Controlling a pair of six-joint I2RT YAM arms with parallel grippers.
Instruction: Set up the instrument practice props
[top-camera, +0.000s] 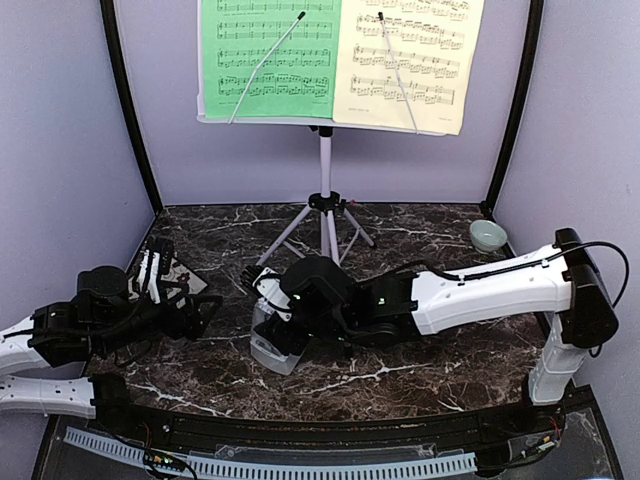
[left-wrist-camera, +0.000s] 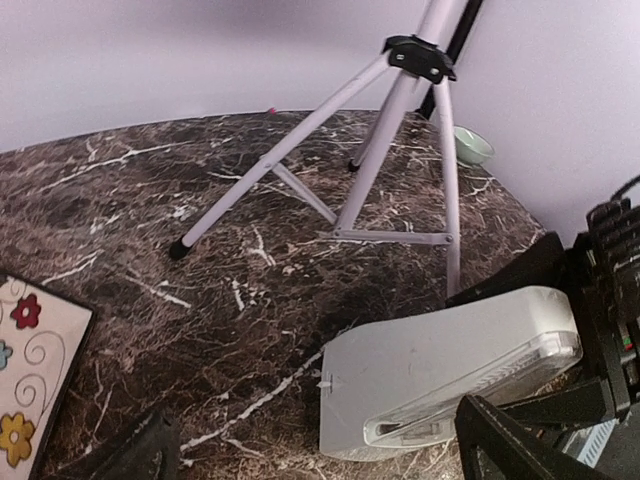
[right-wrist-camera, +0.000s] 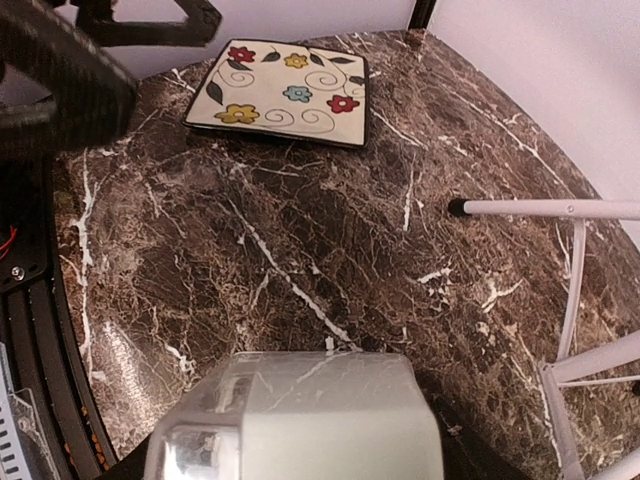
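Note:
Next, my right gripper lowers the metronome slightly onto bare marble before the stand, then opens its fingers.
The white tripod music stand (top-camera: 324, 180) stands at the back centre. A green music sheet (top-camera: 270, 55) and a pale-yellow music sheet (top-camera: 410, 55) lean side by side on its desk. The light-grey metronome (top-camera: 272, 345) is nearly upright, a little tilted, low over the marble, and my right gripper (top-camera: 280, 315) is shut on it. Seen from the left wrist, the metronome (left-wrist-camera: 450, 365) shows its side and clear front, with black fingers on either side. It also fills the bottom of the right wrist view (right-wrist-camera: 300, 420). My left gripper (left-wrist-camera: 320, 455) is open, just left of the metronome, holding nothing.
A floral square tile (top-camera: 178, 275) lies at the left by my left gripper. A small pale-green bowl (top-camera: 488, 235) sits at the back right corner. The stand's legs (left-wrist-camera: 290, 170) spread over the back of the marble table (top-camera: 400, 360). Walls close three sides.

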